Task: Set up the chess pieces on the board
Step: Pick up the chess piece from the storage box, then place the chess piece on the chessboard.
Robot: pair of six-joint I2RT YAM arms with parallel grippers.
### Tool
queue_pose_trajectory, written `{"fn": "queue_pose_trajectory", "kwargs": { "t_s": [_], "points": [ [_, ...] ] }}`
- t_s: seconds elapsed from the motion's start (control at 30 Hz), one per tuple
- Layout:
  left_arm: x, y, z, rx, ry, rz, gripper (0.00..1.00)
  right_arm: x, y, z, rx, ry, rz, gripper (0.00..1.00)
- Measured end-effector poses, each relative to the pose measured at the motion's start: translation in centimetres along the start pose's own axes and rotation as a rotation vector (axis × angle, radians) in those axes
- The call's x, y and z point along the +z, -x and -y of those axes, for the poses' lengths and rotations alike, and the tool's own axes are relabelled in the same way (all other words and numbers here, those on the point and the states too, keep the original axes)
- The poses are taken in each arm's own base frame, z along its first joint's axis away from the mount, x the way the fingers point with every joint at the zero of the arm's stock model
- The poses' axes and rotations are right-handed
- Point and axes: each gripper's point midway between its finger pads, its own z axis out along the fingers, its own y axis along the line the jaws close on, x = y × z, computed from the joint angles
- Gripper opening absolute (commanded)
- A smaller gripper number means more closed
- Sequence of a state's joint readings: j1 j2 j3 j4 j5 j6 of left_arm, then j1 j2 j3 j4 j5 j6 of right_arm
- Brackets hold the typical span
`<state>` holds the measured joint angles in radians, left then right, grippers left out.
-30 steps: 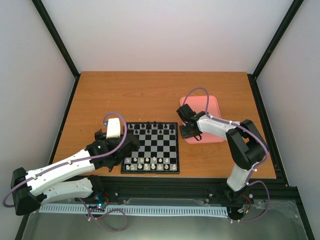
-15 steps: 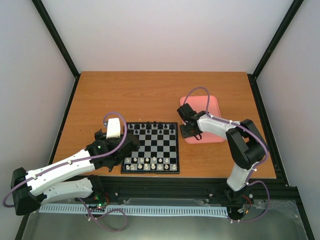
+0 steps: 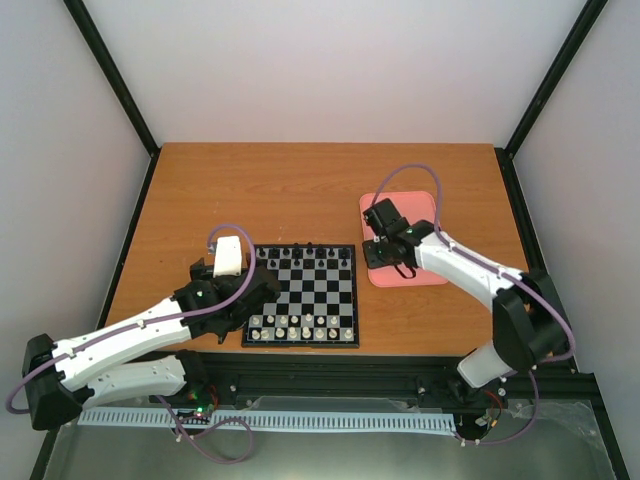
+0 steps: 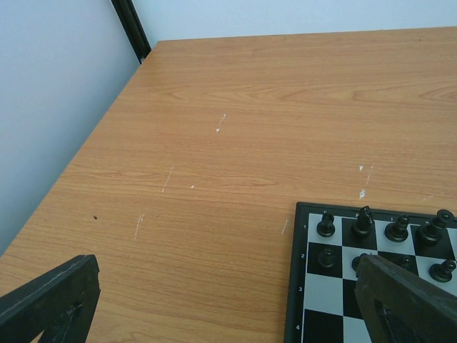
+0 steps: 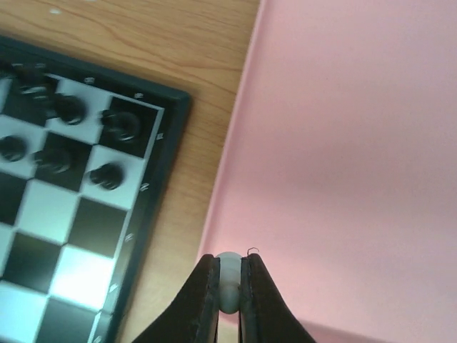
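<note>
I will move my right gripper back from the tray and down to the empty square next, as that square is at the tray-side end of the front cream-white row (image 3: 346, 321).
In the right wrist view my right gripper (image 5: 228, 263) is shut on a small cream-white chess piece (image 5: 228, 284), held just above the left edge of the pink tray (image 5: 343, 143). The board (image 3: 318, 290) lies left of the tray. Black pieces (image 3: 300, 256) fill its far rows and cream-white pieces (image 3: 300, 326) its near rows. From above, the right gripper (image 3: 380, 256) hangs over the tray's near left corner. My left gripper (image 4: 227, 270) is wide open with nothing in it, high over the table at the board's far left corner (image 4: 321, 286).
The pink tray (image 3: 408, 240) looks bare in the part I can see. Bare wooden table (image 4: 235, 128) stretches left of and beyond the board. Black frame posts and white walls enclose the table.
The right gripper has closed on the white piece, and its arm has swung outward to the right, carrying the wrist slightly up. The left arm has not moved.
</note>
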<state>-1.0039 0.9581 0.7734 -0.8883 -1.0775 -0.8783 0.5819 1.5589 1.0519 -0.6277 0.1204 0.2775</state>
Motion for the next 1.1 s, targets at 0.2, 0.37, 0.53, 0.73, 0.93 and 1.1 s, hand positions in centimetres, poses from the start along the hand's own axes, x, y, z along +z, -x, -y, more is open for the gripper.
{"fn": "queue_pose_trajectory", "kwargs": {
  "t_s": [0.2, 0.37, 0.53, 0.73, 0.93, 1.1],
  "points": [
    [0.2, -0.3, 0.2, 0.02, 0.01, -0.005, 1.0, -4.0, -1.4, -4.3, -0.094, 0.081, 0.046, 0.03],
    [0.3, -0.3, 0.3, 0.03, 0.018, -0.005, 1.0, -4.5, -5.7, -8.7, -0.204, 0.143, -0.014, 0.03],
    [0.3, -0.3, 0.3, 0.029, 0.018, -0.004, 1.0, -4.0, -9.3, -10.0, -0.245, 0.159, -0.083, 0.03],
    [0.3, -0.3, 0.4, 0.033, 0.019, -0.006, 1.0, -3.0, -11.9, -10.7, -0.249, 0.184, -0.127, 0.03],
    [0.3, -0.3, 0.4, 0.034, 0.019, -0.006, 1.0, -2.3, -12.5, -11.4, -0.248, 0.201, -0.131, 0.03],
    [0.3, -0.3, 0.4, 0.031, 0.019, -0.005, 1.0, -1.8, -12.2, -11.8, -0.25, 0.196, -0.127, 0.03]
  ]
}}
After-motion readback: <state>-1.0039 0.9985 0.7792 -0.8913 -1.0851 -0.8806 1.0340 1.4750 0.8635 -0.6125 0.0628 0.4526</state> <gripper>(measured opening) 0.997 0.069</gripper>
